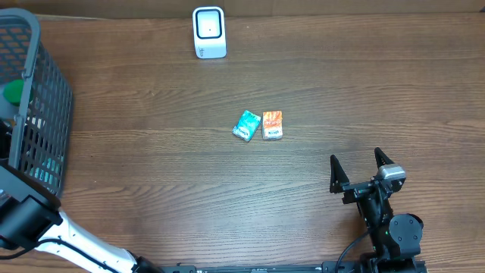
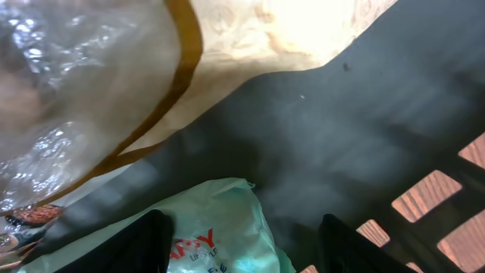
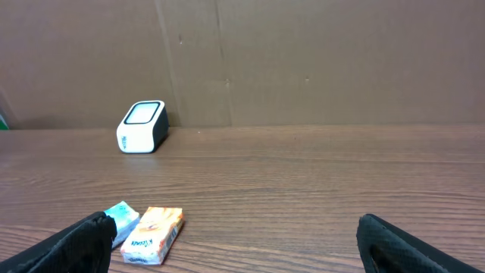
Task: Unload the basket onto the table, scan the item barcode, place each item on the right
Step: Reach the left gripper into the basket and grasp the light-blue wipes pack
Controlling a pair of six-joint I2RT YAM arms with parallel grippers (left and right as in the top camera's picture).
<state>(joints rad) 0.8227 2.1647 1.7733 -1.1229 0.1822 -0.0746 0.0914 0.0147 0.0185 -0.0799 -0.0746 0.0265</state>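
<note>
The fold of the pale green packet (image 2: pixel 220 216) sits just below, between the open fingers, so the left gripper should next go down slightly and close on that fold of the packet.
Deep inside the grey basket (image 1: pixel 47 114), my left gripper (image 2: pixel 242 244) stands open. Its dark fingers (image 2: pixel 144 246) straddle a pale green item packet (image 2: pixel 220 216) with red lettering; the left one lies against it, the right one stands apart from it. No barcode shows. In the overhead view the basket hides this gripper. The white barcode scanner (image 1: pixel 209 32) stands at the table's far edge and appears again as the scanner (image 3: pixel 142 126) in the right wrist view. My right gripper (image 1: pixel 356 157) hovers wide open and empty at the front right.
A teal packet (image 1: pixel 245 125) and an orange packet (image 1: pixel 272 124) lie side by side mid-table. A crinkled clear bag (image 2: pixel 68 98) and a cream bag with a brown band (image 2: pixel 250 38) crowd the basket. A cardboard wall (image 3: pixel 303 61) backs the table.
</note>
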